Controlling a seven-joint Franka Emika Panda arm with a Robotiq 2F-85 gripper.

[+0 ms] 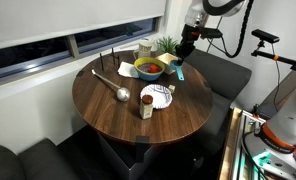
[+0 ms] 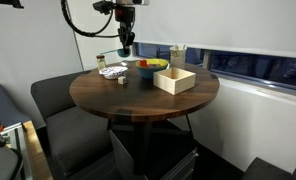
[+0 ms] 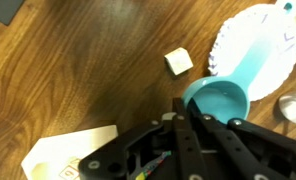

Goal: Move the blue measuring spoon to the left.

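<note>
My gripper moves outward past the bowl next and lowers to release the spoon [image 1: 177, 70] on the tabletop between bowl and ladle, since bare wood shows there.
My gripper [image 1: 181, 60] hangs above the far side of the round wooden table [image 1: 108, 115], next to the bowl. It is shut on the blue measuring spoon [image 1: 177, 70], a teal plastic piece with a round bowl. In the wrist view the spoon's bowl [image 3: 220, 98] sits right at my fingertips [image 3: 206, 120]. Its handle runs up over the white paper plate [image 3: 238, 35] below. The other exterior view shows the gripper [image 2: 126, 42] with the spoon [image 2: 125, 51] lifted off the table.
A silver ladle [image 1: 113, 85] lies on the table. So do a bowl of small coloured pebbles [image 1: 148, 68], the paper plate [image 1: 156, 97], a small pale cube [image 3: 178, 61] and an open wooden box [image 2: 175, 79]. Dark seats ring the table.
</note>
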